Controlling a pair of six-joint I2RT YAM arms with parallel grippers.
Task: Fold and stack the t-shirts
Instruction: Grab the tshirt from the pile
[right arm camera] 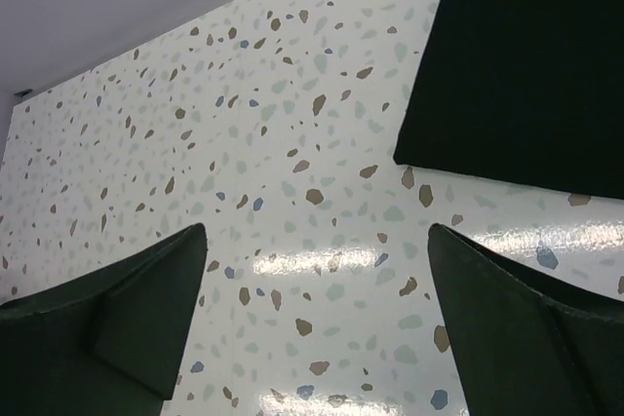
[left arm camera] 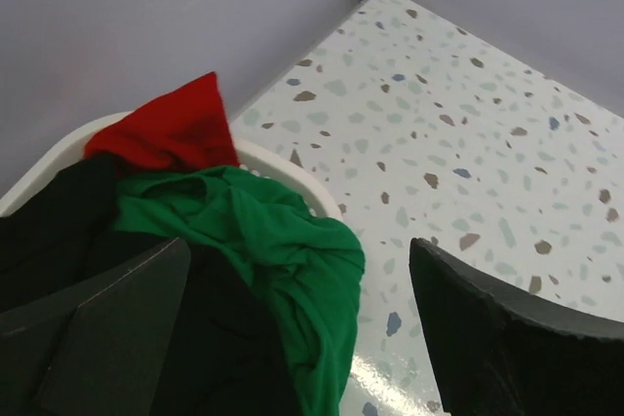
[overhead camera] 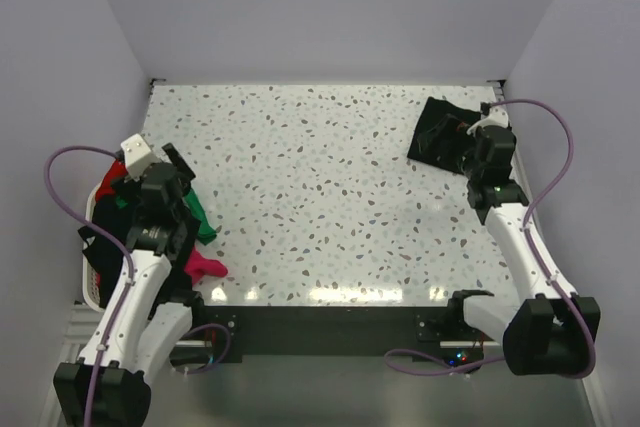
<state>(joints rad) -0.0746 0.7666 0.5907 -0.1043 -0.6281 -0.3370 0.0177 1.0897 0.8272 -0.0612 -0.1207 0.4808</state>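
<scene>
My left gripper lowers to its left in the top view next and closes, since black cloth by the red lies uppermost below it that way.
A folded black t-shirt [overhead camera: 440, 127] [right arm camera: 526, 65] lies flat at the table's far right. My right gripper [overhead camera: 468, 143] [right arm camera: 317, 231] hovers open just beside its near-left edge, with only bare tabletop between the fingers. At the left, a white basket [overhead camera: 88, 282] [left arm camera: 283, 168] holds crumpled t-shirts: red [overhead camera: 110, 183] [left arm camera: 171, 129], green [overhead camera: 200, 217] [left arm camera: 263, 231], black [overhead camera: 100, 242] [left arm camera: 58, 221] and magenta [overhead camera: 206, 267]. The green and magenta ones spill over the rim onto the table. My left gripper [overhead camera: 176, 169] [left arm camera: 297, 250] is open above the green and black cloth, holding nothing.
The speckled white table [overhead camera: 320, 177] is walled at the back and both sides. The basket sits just inside its left edge by the left arm. Purple cables loop beside both arms.
</scene>
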